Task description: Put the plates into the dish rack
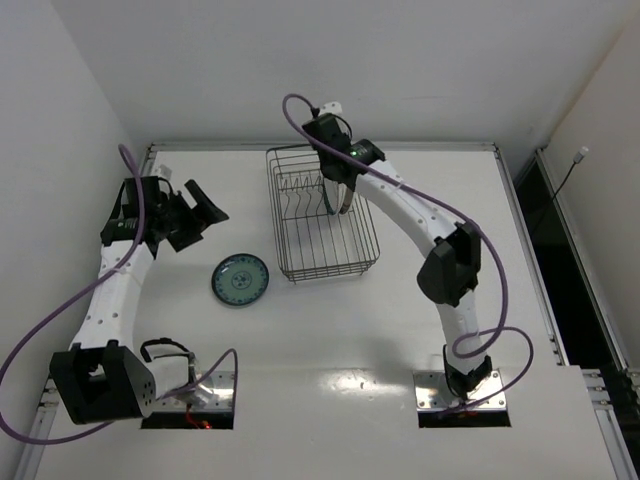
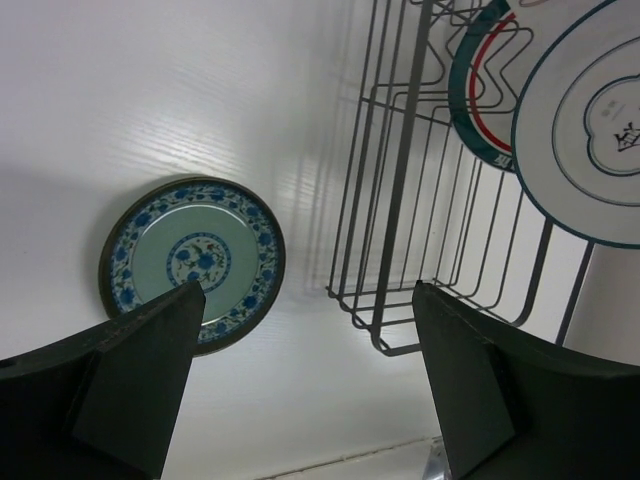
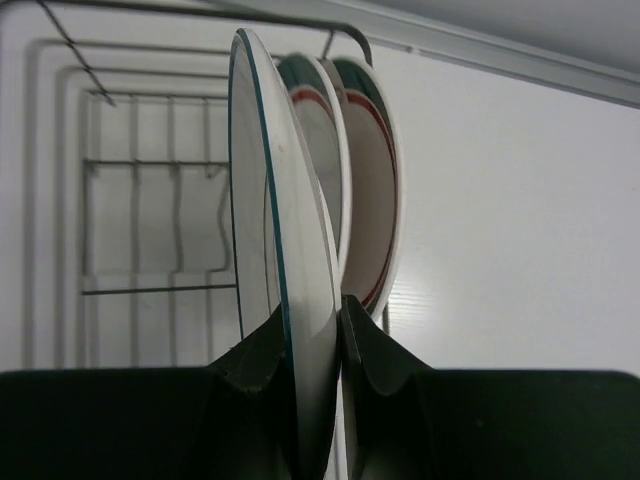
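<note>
The white plate lines up beside the green-rimmed ones but sits higher. My right gripper should lower next, drifting slightly toward the rack's empty slots, and release.
The dark wire dish rack (image 1: 300, 262) stands at the back middle of the table. Two white plates with green rim and red ring (image 3: 378, 170) stand upright in it. My right gripper (image 3: 315, 340) is shut on the edge of the white plate with the thin dark line (image 3: 275, 230), holding it upright in the rack beside those two. In the left wrist view this plate (image 2: 590, 130) and a green-rimmed one (image 2: 478, 95) show through the rack wires (image 2: 400, 210). The small teal patterned plate (image 1: 241, 280) lies flat on the table left of the rack. My left gripper (image 1: 205, 215) is open and empty, above and left of the teal plate (image 2: 190, 262).
The rack's front half (image 1: 335, 250) holds no plates. White walls close in the table at the back and left. Purple cables loop from both arms. The table's raised back edge (image 1: 400, 146) runs behind the rack.
</note>
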You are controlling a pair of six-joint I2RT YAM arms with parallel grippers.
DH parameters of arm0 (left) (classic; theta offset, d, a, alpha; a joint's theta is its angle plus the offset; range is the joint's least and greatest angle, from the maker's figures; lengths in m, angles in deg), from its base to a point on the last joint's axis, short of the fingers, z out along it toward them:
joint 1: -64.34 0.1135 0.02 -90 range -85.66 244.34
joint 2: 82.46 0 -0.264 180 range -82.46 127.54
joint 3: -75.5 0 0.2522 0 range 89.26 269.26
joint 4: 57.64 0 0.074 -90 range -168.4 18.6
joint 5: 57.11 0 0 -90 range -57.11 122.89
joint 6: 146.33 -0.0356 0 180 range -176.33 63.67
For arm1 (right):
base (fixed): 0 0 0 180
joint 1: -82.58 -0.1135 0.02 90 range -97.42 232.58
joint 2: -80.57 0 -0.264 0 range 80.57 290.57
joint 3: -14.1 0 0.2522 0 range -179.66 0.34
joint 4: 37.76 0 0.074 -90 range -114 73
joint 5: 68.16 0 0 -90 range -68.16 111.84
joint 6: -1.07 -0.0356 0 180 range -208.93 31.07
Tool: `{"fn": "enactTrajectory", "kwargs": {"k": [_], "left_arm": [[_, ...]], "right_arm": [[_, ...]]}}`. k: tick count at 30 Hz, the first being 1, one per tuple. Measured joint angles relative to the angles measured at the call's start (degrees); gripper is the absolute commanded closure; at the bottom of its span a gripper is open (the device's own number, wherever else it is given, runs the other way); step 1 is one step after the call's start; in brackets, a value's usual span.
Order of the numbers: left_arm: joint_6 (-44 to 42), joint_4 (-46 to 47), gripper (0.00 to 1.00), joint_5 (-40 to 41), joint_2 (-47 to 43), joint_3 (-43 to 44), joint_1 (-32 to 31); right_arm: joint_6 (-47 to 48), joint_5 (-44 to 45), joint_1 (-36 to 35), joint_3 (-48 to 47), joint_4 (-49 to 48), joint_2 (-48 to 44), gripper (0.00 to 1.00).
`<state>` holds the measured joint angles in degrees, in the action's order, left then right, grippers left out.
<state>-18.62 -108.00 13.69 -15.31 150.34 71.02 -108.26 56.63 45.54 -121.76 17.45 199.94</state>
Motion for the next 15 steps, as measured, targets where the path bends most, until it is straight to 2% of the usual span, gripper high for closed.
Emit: {"fn": "enactTrajectory", "kwargs": {"k": [4,15], "left_arm": [[-1.4,-1.3,0.17,0.0,-0.2,-0.5,1.5],[-4.0,-3.5,0.17,0.0,-0.2,-0.6,3.1]], "right_arm": [[2.5,3.0,0.2,0.3,-0.1,4.2,1.0],[4.3,5.3,0.1,-0.9,-3.7,6.8,1.0]]}}
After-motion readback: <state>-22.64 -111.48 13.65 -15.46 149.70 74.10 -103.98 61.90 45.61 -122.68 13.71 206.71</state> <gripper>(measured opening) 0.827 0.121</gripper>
